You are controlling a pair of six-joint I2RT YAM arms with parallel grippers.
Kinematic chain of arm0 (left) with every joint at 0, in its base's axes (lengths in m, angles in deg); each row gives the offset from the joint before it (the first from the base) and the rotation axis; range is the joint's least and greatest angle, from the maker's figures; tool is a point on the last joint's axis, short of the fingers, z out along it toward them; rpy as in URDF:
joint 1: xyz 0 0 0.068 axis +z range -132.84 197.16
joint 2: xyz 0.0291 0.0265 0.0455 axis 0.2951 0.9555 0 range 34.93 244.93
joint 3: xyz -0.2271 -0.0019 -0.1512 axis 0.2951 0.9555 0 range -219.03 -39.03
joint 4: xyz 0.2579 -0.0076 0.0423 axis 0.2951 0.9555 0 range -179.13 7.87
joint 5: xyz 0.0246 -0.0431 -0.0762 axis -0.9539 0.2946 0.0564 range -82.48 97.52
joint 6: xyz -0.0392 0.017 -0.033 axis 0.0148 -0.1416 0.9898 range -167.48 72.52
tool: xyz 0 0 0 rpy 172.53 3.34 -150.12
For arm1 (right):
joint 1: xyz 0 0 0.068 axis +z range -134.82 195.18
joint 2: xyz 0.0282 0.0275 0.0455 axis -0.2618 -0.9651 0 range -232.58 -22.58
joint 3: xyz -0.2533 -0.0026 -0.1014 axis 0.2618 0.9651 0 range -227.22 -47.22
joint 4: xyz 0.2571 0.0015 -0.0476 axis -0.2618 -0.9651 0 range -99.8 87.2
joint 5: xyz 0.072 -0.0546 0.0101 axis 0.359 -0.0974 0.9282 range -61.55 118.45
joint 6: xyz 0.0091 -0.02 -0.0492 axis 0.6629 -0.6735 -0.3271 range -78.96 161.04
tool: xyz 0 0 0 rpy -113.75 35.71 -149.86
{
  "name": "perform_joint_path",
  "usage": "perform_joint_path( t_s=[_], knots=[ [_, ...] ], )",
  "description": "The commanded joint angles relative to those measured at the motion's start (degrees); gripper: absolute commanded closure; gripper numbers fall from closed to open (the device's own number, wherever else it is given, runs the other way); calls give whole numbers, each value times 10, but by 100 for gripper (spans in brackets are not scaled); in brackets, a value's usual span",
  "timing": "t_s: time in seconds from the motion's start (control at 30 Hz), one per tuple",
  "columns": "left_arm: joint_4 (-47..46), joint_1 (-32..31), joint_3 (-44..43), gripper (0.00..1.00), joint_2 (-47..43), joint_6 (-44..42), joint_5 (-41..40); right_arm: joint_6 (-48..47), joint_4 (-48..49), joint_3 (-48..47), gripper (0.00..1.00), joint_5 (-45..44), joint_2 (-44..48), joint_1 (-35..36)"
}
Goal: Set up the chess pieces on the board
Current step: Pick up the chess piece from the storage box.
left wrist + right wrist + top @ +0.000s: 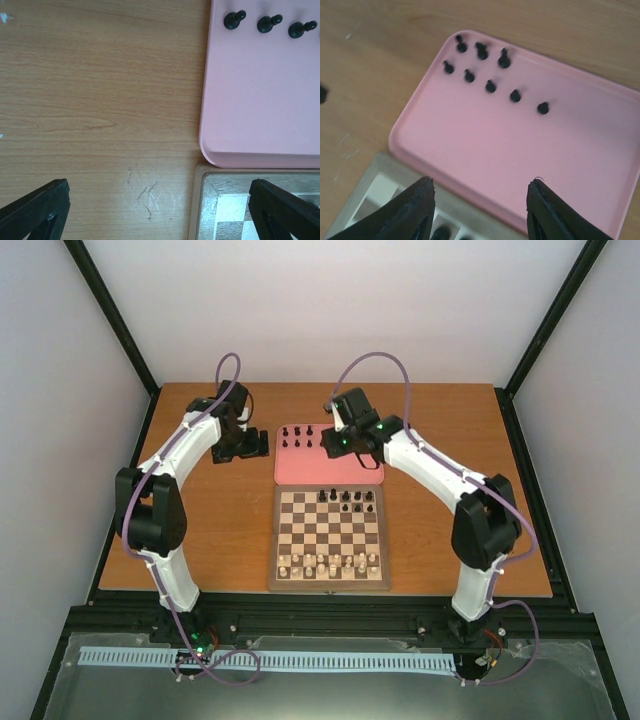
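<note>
The small black piece at the row's end (543, 108) stands below and outward of my right gripper. My right gripper needs to reach outward and down where the bare tray leaves room for its fingers.
The board (328, 585) lies in the middle of the table. Several black chess pieces (346, 499) stand on its far rows. More black pieces (490, 70) stand at the far end of the pink tray (520, 150) just behind the board. My right gripper (481, 185) hangs open above the tray's far half, nothing between its fingers. My left gripper (157, 192) is open wide over bare table to the left of the tray (260, 100), both fingers clear of the board (205, 200). Three black pawns (266, 22) show in the left wrist view.
Cream pieces (330, 562) fill the board's near rows. The tray (320, 470) touches the board's far edge. Wooden table (210, 530) extends on both sides. Black frame posts and white walls enclose the table.
</note>
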Motion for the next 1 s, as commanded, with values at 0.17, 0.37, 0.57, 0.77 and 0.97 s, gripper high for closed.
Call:
perform_joint_path(
  t_s=[0.17, 0.37, 0.57, 0.77, 0.97],
  knots=[
    [0, 0, -8, 0, -2, -3, 9, -2, -69, -201, 52, -4, -196, -62],
    [2, 0, -7, 0, -8, 0, 1, -9, -81, -295, 56, 17, -293, -80],
    [7, 0, -13, 0, -8, 5, 1, -12, -88, -324, 57, 14, -338, -83],
    [13, 0, -16, 0, -5, 1, -1, -12, -84, -323, 58, -21, -358, -83],
    [18, 0, -22, 0, 3, -2, -2, -12, -82, -336, 59, -20, -382, -87]
  ],
)
